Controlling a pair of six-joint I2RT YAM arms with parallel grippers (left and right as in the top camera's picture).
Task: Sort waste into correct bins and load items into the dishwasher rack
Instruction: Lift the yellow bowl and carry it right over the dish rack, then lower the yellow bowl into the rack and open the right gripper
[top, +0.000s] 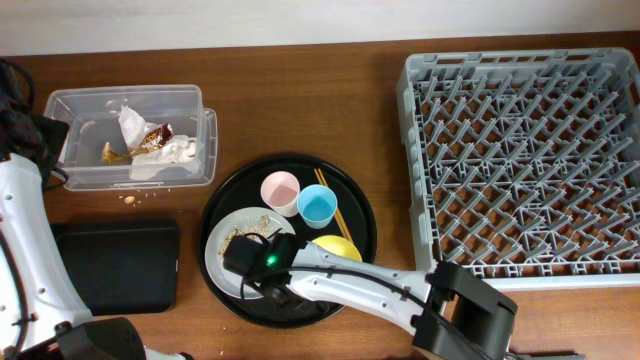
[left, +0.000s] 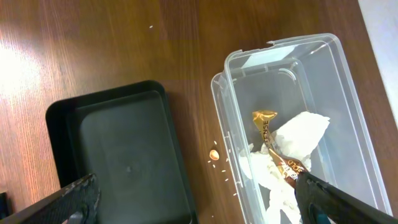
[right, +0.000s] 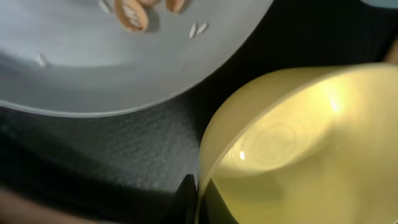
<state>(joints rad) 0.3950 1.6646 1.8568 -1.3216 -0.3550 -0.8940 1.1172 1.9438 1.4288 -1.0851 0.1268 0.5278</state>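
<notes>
My right gripper should next lift, swing tilted onto the dishwasher rack's middle wires and release the bowl, since those wires stand to its right in the overhead view.
My right gripper is shut on the left rim of the yellow bowl, which sits on the large round black tray. In the overhead view the bowl is partly hidden under my right arm. The pale grey plate holds beige food scraps. The pink cup, blue cup and chopsticks are on the same tray. My left gripper is open and empty above the shallow black tray and the clear tub, which holds white paper and a brown-gold wrapper.
The grey dishwasher rack fills the right side and holds nothing. A few crumbs lie on the wood between the tub and the black tray. My left arm runs along the left edge.
</notes>
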